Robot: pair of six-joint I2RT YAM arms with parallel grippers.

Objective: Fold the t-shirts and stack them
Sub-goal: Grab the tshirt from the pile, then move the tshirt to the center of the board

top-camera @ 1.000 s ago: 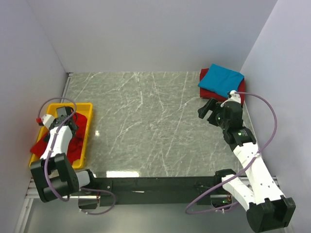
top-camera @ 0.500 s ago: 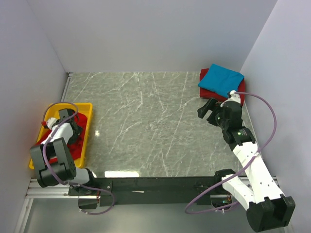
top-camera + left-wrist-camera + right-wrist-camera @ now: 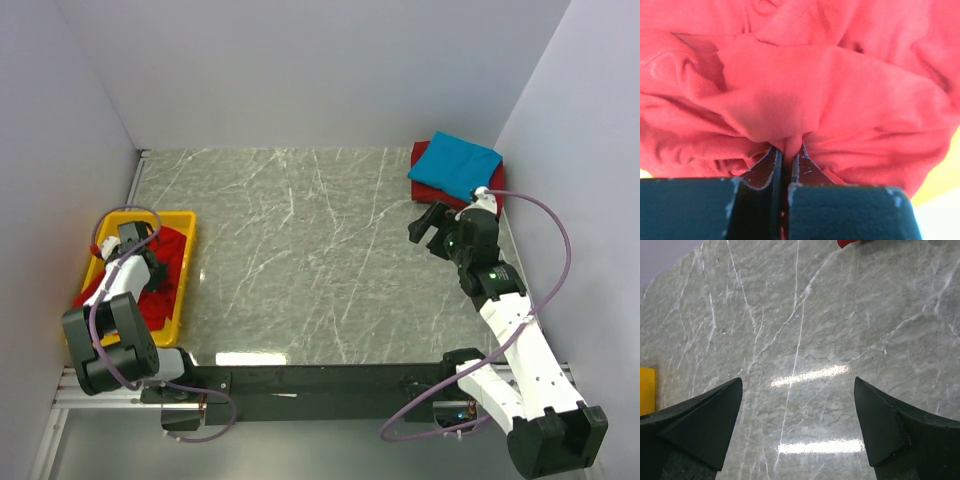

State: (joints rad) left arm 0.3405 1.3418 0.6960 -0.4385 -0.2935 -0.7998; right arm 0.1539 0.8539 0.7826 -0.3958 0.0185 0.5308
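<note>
My left gripper will next lift the fold outward, then swing it over the table's middle (image 3: 305, 258), as bare marble lies between tray and stack.
A bright red t-shirt (image 3: 168, 250) lies crumpled in the yellow tray (image 3: 186, 290) at the left. My left gripper (image 3: 150, 272) is down in the tray. In the left wrist view its jaws are shut (image 3: 786, 150) on a pinched fold of the red t-shirt (image 3: 840, 90), which fills that view. A folded turquoise-blue t-shirt (image 3: 455, 163) lies on a folded darker red t-shirt (image 3: 420, 155) at the back right corner. Just in front of that stack my right gripper (image 3: 428, 228) hangs open over bare marble (image 3: 797, 382), holding nothing.
White walls close in the grey marble table (image 3: 300, 250) on the left, back and right. The tray stands against the left wall. In the right wrist view a yellow corner of the tray (image 3: 646, 390) shows at the left edge and a red scrap (image 3: 847, 242) at the top.
My left gripper went down into the tray and closed from wide open onto a fold of the red t-shirt. The tray shifted slightly. The right arm has stayed still.
</note>
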